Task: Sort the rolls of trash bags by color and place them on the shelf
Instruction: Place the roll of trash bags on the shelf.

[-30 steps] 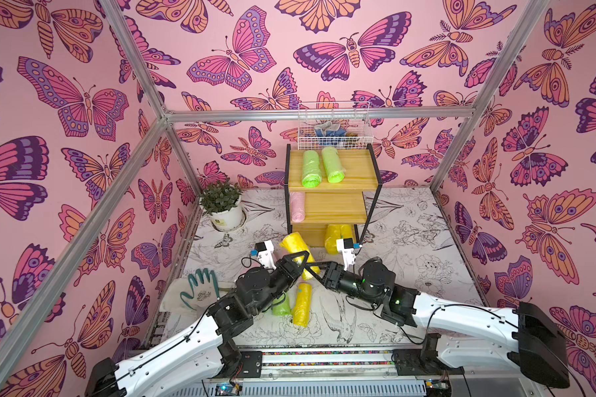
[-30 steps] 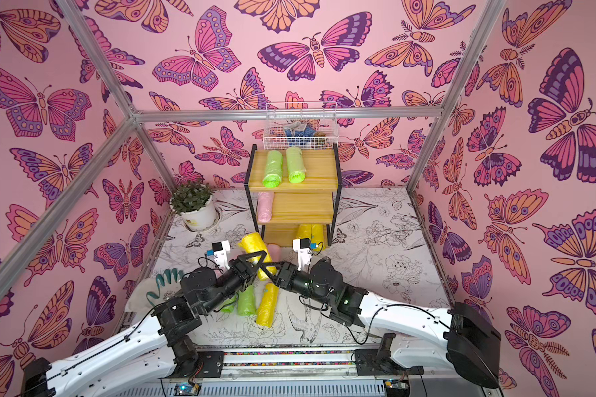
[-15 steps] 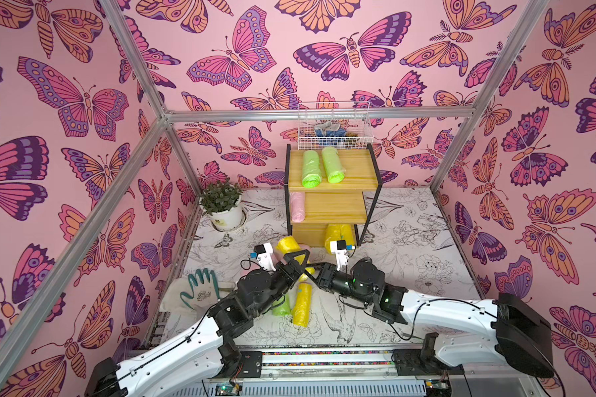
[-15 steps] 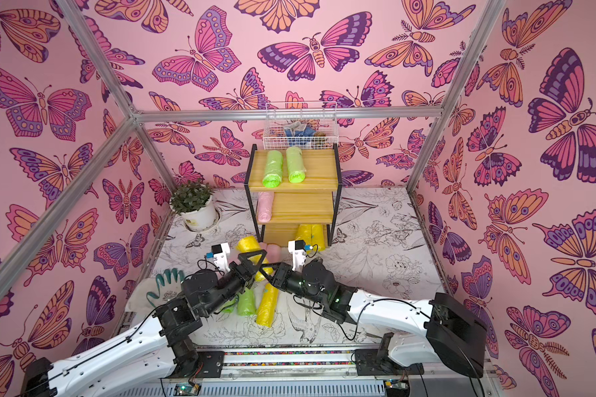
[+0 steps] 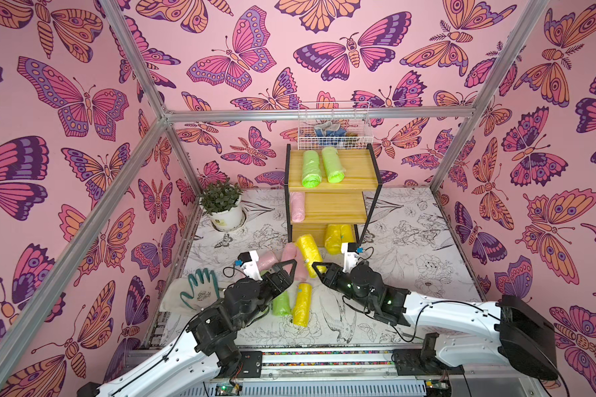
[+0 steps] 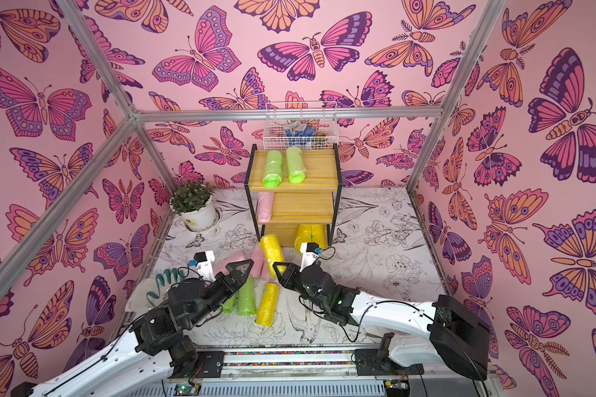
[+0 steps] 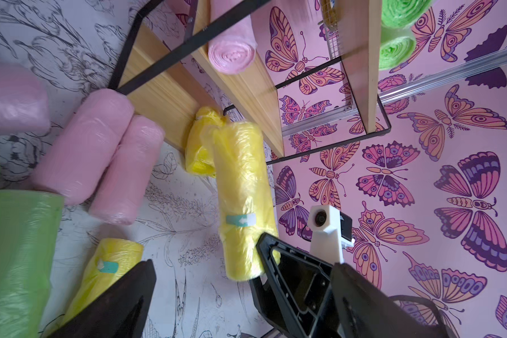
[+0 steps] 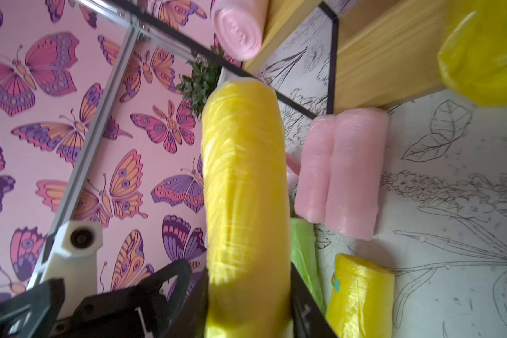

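Note:
The yellow roll will go on the free left part of the bottom board [image 5: 316, 232] [image 8: 391, 61]. My right gripper will reach outward and let go of it there, because this spot is outward of the gripper, next to the yellow rolls.
In both top views my right gripper [image 5: 316, 268] [image 6: 278, 269] is shut on the near end of a yellow roll [image 5: 307, 250] [image 6: 270, 248] that points at the shelf [image 5: 336, 207]. The right wrist view shows the roll [image 8: 243, 175] clamped between the jaws of the right gripper [image 8: 248, 307]. My left gripper [image 5: 287, 271] [image 7: 240, 307] stands open just left of it, holding nothing. The shelf carries two green rolls [image 5: 320, 166] on top, a pink roll [image 5: 297, 208] in the middle and yellow rolls [image 5: 338, 237] at the bottom. Pink rolls [image 5: 291, 256], two green rolls [image 5: 281, 303] and a yellow roll [image 5: 302, 304] lie on the table.
A potted plant [image 5: 221, 206] stands at the back left of the shelf. A teal glove [image 5: 200, 288] lies on a cloth at the left edge. A white wire basket [image 5: 334, 126] hangs behind the shelf top. Patterned walls close in on three sides.
The left gripper has opened and let go of the yellow roll. The right gripper has closed on that roll and now holds it alone.

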### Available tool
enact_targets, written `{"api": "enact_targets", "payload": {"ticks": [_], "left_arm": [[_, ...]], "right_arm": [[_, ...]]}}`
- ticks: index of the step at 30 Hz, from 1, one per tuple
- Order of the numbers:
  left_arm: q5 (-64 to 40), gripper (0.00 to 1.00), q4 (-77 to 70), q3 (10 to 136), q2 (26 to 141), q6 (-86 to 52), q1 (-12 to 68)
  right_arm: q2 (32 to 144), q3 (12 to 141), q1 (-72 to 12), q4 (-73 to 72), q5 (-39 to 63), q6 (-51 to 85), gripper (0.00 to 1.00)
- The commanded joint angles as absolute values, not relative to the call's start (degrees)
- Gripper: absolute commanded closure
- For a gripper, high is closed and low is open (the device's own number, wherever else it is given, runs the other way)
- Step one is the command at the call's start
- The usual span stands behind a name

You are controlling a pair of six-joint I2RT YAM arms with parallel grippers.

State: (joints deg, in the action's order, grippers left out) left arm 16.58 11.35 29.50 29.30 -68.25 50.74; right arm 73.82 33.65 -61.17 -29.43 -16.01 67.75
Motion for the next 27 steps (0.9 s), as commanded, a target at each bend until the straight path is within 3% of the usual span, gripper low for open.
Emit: {"api": "enact_targets", "payload": {"ticks": [1,5,17,27], "left_arm": [[21.4,0.01,19.0,30.9,25.6,-64.3,50.7],[23.3,0.02,23.4,31.7,22.0,-63.3,50.7],[27.4,0.02,31.9,35.3,17.8,-58.4,50.5],[30.0,0.02,34.2,35.8,17.1,-56.3,50.5]], "right_arm": [[79.1,31.2,-61.3,-43.9,-26.8,71.3,1.0],[86.3,32.2,-60.5,-50.4,-32.8,73.1,1.0],[109.8,45.3,-52.2,-63.4,-24.1,75.6,1.0],[112.7,54.1,-46.8,-53.3,-18.7,73.7,1.0]]}}
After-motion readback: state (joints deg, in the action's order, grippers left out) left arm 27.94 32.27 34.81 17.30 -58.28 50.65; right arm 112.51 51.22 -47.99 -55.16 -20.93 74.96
